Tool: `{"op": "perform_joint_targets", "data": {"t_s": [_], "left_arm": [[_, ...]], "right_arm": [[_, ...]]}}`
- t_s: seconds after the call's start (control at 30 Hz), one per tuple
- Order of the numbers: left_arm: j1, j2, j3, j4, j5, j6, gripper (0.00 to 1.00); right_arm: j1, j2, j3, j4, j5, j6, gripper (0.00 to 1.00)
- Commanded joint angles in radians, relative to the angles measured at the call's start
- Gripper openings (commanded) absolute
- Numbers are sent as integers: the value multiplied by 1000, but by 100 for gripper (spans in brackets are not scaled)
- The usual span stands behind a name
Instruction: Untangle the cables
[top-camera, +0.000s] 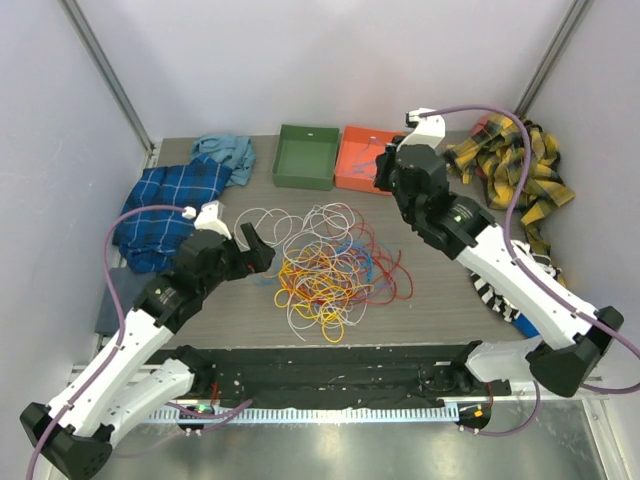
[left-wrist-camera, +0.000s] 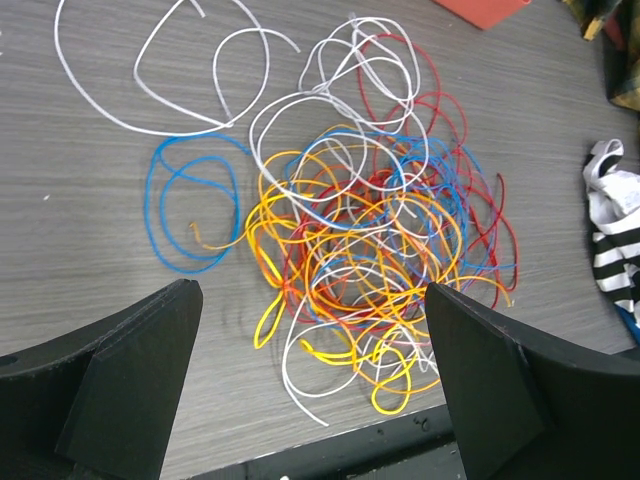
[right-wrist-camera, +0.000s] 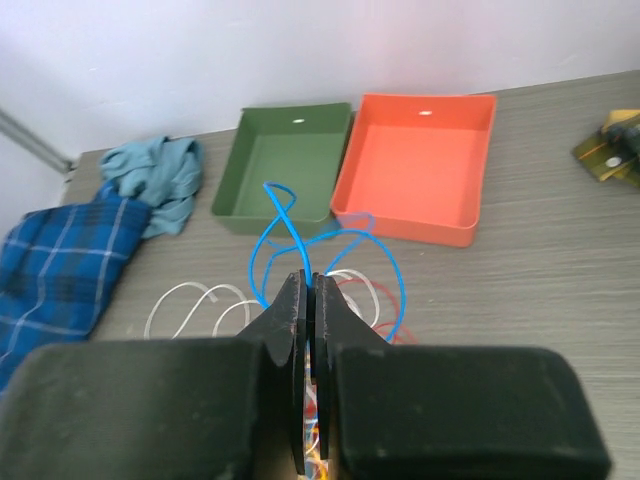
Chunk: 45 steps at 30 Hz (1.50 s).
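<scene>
The blue cable should be let go clear of the pile. My right gripper should next move it farther outward, over the open bottom of the empty orange tray (top-camera: 362, 161) (right-wrist-camera: 417, 162).
The cables (top-camera: 330, 268) lie in one tangled pile of yellow, orange, red, white and blue loops in the middle of the table. The pile also shows in the left wrist view (left-wrist-camera: 370, 260), with a separate blue loop (left-wrist-camera: 190, 215) and white loops (left-wrist-camera: 190, 70) at its left. My left gripper (top-camera: 256, 250) is open and empty just left of the pile; its fingers (left-wrist-camera: 130, 390) stand wide apart above the pile's near edge. My right gripper (top-camera: 383, 172) is raised behind the pile, near the orange tray. It (right-wrist-camera: 308, 285) is shut on a blue cable (right-wrist-camera: 290, 215) that loops up from its tips.
A green tray (top-camera: 306, 155) and an orange tray (top-camera: 352, 172) stand at the back. A blue plaid cloth (top-camera: 165, 205) and a teal cloth (top-camera: 225, 152) lie back left. A yellow-black plaid cloth (top-camera: 515, 165) and a striped cloth (top-camera: 492, 288) lie right. A black rail (top-camera: 330, 365) borders the front.
</scene>
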<state>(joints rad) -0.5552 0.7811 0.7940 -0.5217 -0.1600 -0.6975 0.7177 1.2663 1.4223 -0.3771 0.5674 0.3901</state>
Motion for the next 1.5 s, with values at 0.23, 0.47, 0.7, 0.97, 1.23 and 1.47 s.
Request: {"op": "perform_joint_targets", "data": {"t_s": [0.23, 0.47, 0.7, 0.97, 1.23, 1.47], "left_arm": [[-2, -6, 17, -93, -58, -4, 100], [-2, 23, 30, -95, -76, 9, 100], [-2, 41, 24, -83, -72, 12, 100], [-3, 41, 40, -103, -90, 18, 100], [-2, 66, 50, -89, -85, 18, 100], [-3, 98, 37, -49, -49, -10, 100]], "right_arm": [[-224, 290, 179, 153, -49, 41, 1], [-351, 553, 345, 170, -127, 76, 1], [-365, 720, 446, 250, -182, 58, 1], [-383, 880, 556, 226, -179, 67, 53], [-275, 614, 350, 270, -38, 39, 95], [-104, 311, -125, 222, -70, 87, 87]]}}
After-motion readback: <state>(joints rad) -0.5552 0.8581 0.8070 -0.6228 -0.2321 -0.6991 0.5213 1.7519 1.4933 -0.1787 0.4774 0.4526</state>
